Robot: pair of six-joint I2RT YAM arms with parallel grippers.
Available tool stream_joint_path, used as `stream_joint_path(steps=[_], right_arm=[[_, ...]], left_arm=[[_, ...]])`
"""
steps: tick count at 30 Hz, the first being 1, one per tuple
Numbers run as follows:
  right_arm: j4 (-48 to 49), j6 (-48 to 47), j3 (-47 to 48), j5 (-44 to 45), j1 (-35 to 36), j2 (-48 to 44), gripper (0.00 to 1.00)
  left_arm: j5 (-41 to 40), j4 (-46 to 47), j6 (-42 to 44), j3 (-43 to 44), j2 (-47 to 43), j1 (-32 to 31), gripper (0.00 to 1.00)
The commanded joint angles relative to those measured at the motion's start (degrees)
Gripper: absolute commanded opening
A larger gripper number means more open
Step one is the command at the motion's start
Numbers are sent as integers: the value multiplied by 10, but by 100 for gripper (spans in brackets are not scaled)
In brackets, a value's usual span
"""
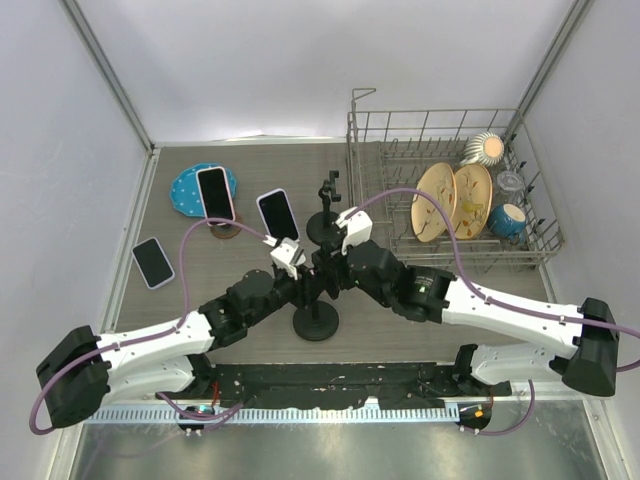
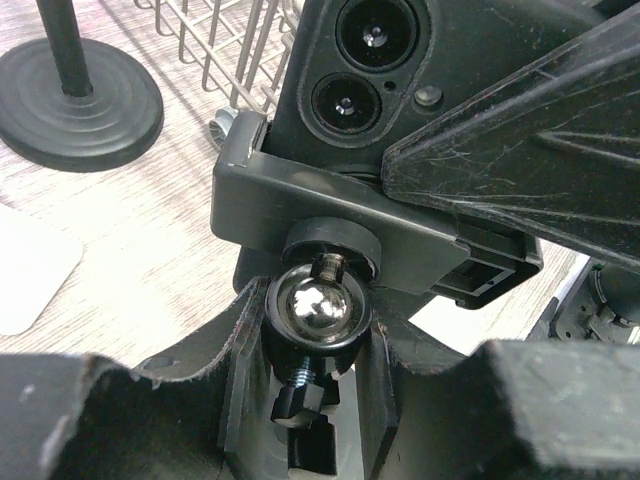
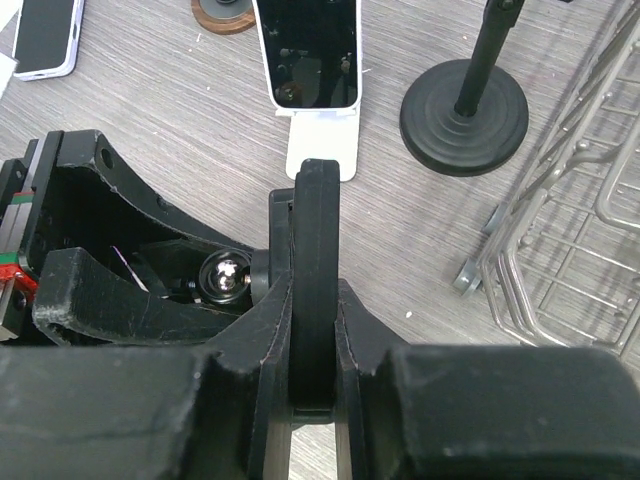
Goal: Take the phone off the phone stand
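Observation:
I will next carry the stand in my left gripper outward toward the empty black stand by the dish rack and release it, as my right gripper holds the phone.
A black phone (image 2: 400, 60) sits edge-on in the clamp (image 2: 300, 215) of a black phone stand, whose round base (image 1: 316, 322) rests on the table. In the top view both grippers meet over the stand and hide most of the phone. My left gripper (image 2: 318, 325) is shut on the stand's neck at its shiny ball joint (image 2: 318, 303). My right gripper (image 3: 315, 300) is shut on the phone's thin edge (image 3: 315, 230), one finger on each face. In the top view the left gripper (image 1: 293, 268) is left of the stand and the right gripper (image 1: 337, 262) is right of it.
A second phone on a white stand (image 1: 277, 214) and a third on a brown base (image 1: 214, 192) stand behind. A flat phone (image 1: 153, 262) lies at the left. A blue plate (image 1: 186, 190), an empty black stand (image 1: 326, 205) and a wire dish rack (image 1: 450, 130) are close by.

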Motion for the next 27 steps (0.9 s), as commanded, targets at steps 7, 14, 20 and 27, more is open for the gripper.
stream_joint_path(steps=[7,14,20,27], right_arm=[[-161,48,22,144,12,-41,1],[-207,118,65,244,12,8,1],[-253,156,84,281,12,26,1],[-252,165,100,298,12,48,1]], left_arm=[[-104,8,-11,-16,-3,48,0],[-137,13,4,-40,-61,28,0],[-139,-6,12,-46,-90,23,0],[-155,-9,21,-49,-94,-28,0]])
